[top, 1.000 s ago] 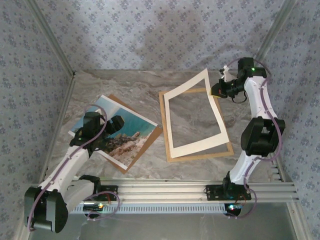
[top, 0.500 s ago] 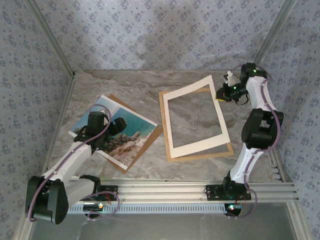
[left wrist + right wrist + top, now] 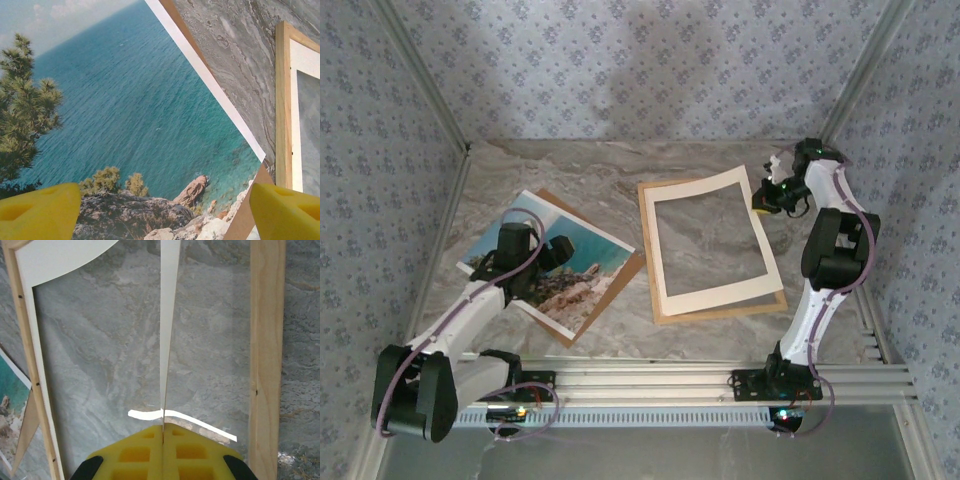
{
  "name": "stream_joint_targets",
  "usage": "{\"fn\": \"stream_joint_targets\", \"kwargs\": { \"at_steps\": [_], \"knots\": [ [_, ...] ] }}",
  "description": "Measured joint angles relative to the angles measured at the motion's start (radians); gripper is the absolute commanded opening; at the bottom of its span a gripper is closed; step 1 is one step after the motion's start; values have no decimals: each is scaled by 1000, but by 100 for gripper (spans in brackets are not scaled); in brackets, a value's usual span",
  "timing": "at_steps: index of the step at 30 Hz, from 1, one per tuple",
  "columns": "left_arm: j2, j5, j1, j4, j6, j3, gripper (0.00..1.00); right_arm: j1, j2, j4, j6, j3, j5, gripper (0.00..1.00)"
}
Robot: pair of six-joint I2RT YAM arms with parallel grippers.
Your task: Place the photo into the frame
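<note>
My right gripper holds the cream mat's edge, which stands raised above the frame (image 3: 720, 312). It needs to go down toward the frame's side farthest from the photo and let go of the mat.
The photo (image 3: 582, 258), a coastal print with turquoise sea, lies at the left on a brown backing board (image 3: 625, 275). My left gripper (image 3: 540, 262) hovers open just over the photo (image 3: 125, 110), its yellow fingertips (image 3: 40, 210) spread wide with nothing between them. The thin light-wood frame (image 3: 720, 312) lies flat at centre right. My right gripper (image 3: 763, 196) is shut on the right edge of a cream mat (image 3: 715, 292), which slopes down over the frame. In the right wrist view the mat (image 3: 167, 315) runs edge-on out of the shut gripper (image 3: 163, 432), between the frame's sides (image 3: 267, 340).
The marble-patterned tabletop (image 3: 590, 190) is walled by patterned panels on three sides. An aluminium rail (image 3: 650, 380) with both arm bases runs along the near edge. The frame's left side (image 3: 283, 100) lies close to the photo's right corner.
My right gripper has moved right and down with the cream mat, which now lies flatter over the frame. The left arm has shifted only slightly over the photo.
</note>
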Motion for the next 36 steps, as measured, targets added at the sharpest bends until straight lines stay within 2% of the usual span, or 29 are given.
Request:
{"fn": "stream_joint_targets", "kwargs": {
  "at_steps": [6,16,24,36],
  "knots": [
    [1,-4,0,5,0,0,88,17,13,50,5,-43,39,0],
    [1,-11,-6,5,0,-2,88,41,42,102,22,-51,123,10],
    [1,-11,-6,5,0,-4,88,50,92,105,50,-51,196,28],
    [1,-27,-6,2,15,-8,89,69,76,113,79,-51,281,44]
  ]
}}
